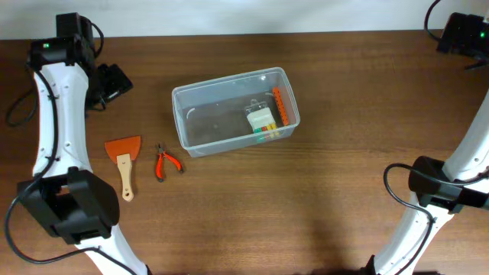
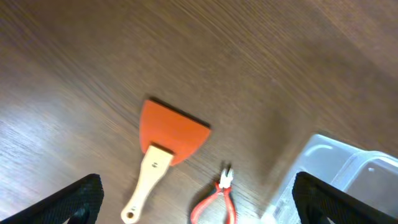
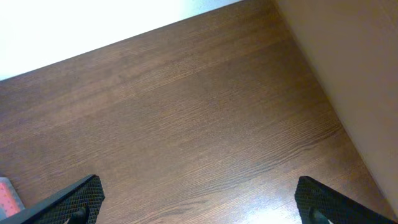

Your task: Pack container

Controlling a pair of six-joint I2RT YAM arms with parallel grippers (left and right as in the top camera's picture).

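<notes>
I need to move my open left gripper back and down onto the scraper handle's narrow neck (image 2: 148, 175) and turn it on the way, because the scraper (image 2: 171, 134) lies at an angle to its fingers.
The clear plastic container (image 1: 186, 114) stands at the table's middle. It holds an orange strip (image 1: 280, 105) and a white, yellow and green item (image 1: 260, 120). An orange scraper with a wooden handle (image 1: 124, 156) and red pliers (image 1: 164, 162) lie on the table to its left. My left gripper (image 1: 114, 82) is at the far left, open and empty. In the left wrist view its fingers (image 2: 196, 186) spread wide above the scraper (image 2: 171, 134), the pliers (image 2: 217, 199) and the container's corner (image 2: 348, 180). My right gripper (image 1: 461, 32) is at the far right corner, open and empty (image 3: 196, 196).
The right wrist view shows bare wood, with the table's back edge and a bright wall (image 3: 93, 25) beyond it. A pinkish thing (image 3: 7, 194) shows at its lower left edge. Cables trail near both arms.
</notes>
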